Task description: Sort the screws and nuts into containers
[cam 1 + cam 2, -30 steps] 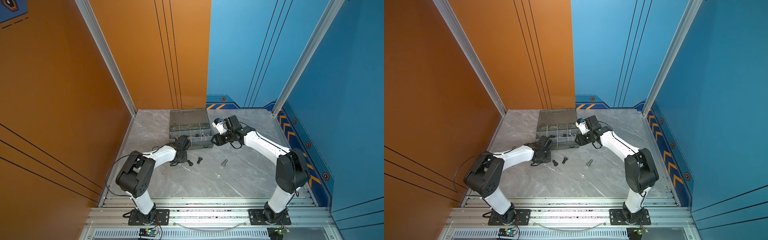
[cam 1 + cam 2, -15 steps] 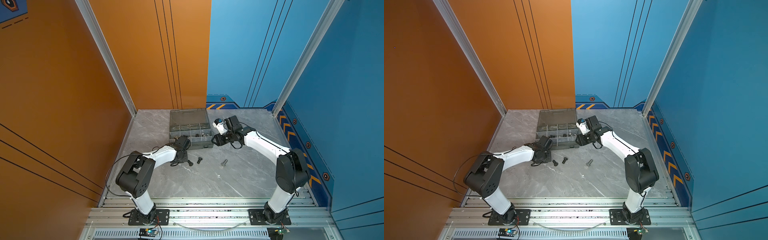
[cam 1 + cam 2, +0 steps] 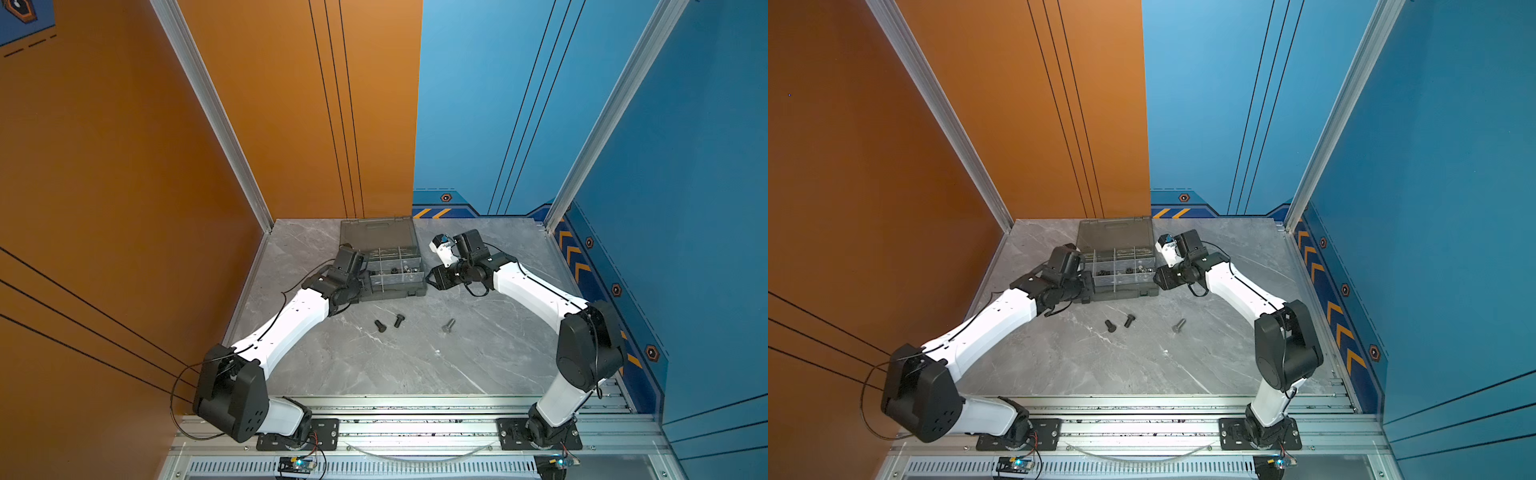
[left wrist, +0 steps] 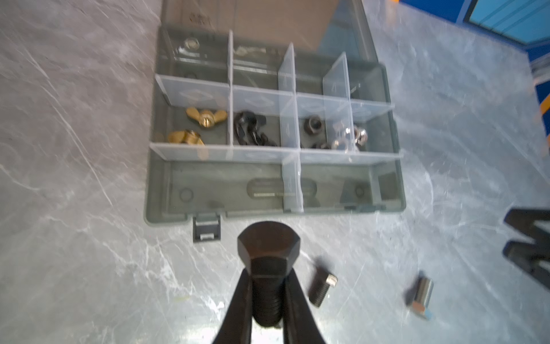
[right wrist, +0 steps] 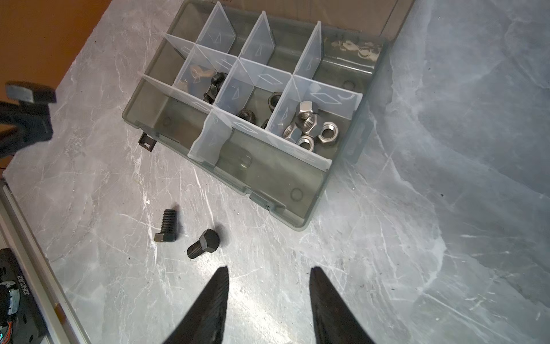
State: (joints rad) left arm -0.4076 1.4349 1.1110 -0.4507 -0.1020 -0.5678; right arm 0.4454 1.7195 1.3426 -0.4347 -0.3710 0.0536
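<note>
My left gripper brings the black screw down over the case's front section nearest the brass wing nuts next and releases it there, because that section's bottom still lies bare.
My left gripper [image 4: 268,286] is shut on a black screw [image 4: 268,247], gripped by its shank with the hex head sticking out, just off the front left corner of the open grey organiser case [image 3: 390,293]. Two more black screws [image 3: 380,326] [image 3: 399,320] and a silver screw [image 3: 448,325] lie on the table in front of the case. The middle row of containers holds brass wing nuts [image 4: 205,116], black wing nuts [image 4: 250,131], black nuts [image 4: 312,125] and silver nuts [image 5: 309,128]. By the case's right end, my right gripper [image 5: 269,274] hangs open and empty.
The case's smoky lid [image 3: 378,232] lies open toward the back wall. The front row of compartments [image 4: 226,187] shows bare floor. Orange and blue walls close in the grey marble table [image 3: 374,365], and an aluminium rail [image 3: 415,428] runs along its front edge.
My left gripper has closed on the black screw and moved well up and back toward the case. The right arm has shifted slightly, and the screws on the table have not moved.
</note>
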